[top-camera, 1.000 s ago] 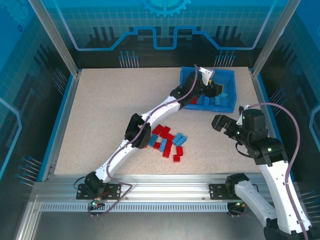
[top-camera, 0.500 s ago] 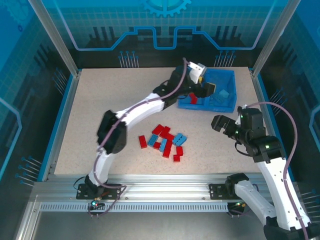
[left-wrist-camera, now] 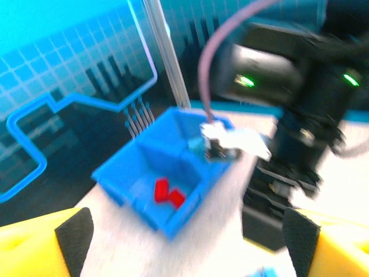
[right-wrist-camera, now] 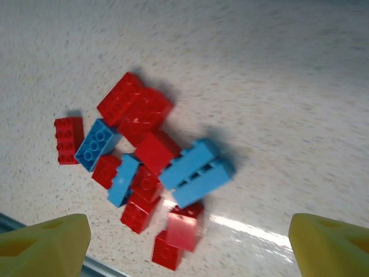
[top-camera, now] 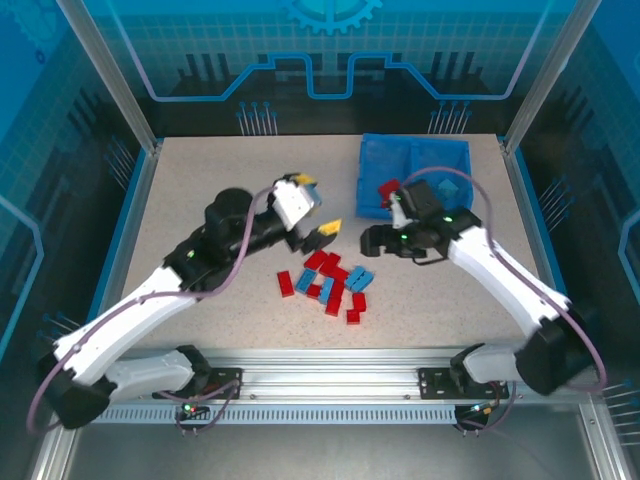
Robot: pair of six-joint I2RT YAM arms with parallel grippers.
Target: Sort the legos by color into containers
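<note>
The right gripper moves across the pile next, turns and lowers onto the lone red brick [right-wrist-camera: 68, 140], since that brick lies below it, past the pile.
A loose pile of red and light blue legos [top-camera: 330, 280] lies mid-table, and it is sharp in the right wrist view as legos [right-wrist-camera: 153, 167]. The translucent blue bin [top-camera: 415, 150] stands at the back right. Red bricks [top-camera: 388, 190] lie in its left compartment, and a light blue brick [top-camera: 447, 187] lies in its right one. My left gripper [top-camera: 318, 207] hovers open and holds nothing left of the bin; its wrist view looks at the bin [left-wrist-camera: 138, 156] and the red bricks [left-wrist-camera: 167, 193]. My right gripper [top-camera: 378, 240] is open above the pile's far right side, with its yellow fingertips [right-wrist-camera: 40, 245] wide apart.
The right arm's wrist [left-wrist-camera: 300, 104] sits close in front of the left wrist camera. One red brick [top-camera: 286, 283] lies slightly apart at the left of the pile. A metal rail [top-camera: 330, 380] runs along the table's near edge.
My left arm has pulled back from over the bin to the table's left-centre, gripper open. My right arm has swung in from the right side to hover by the pile.
</note>
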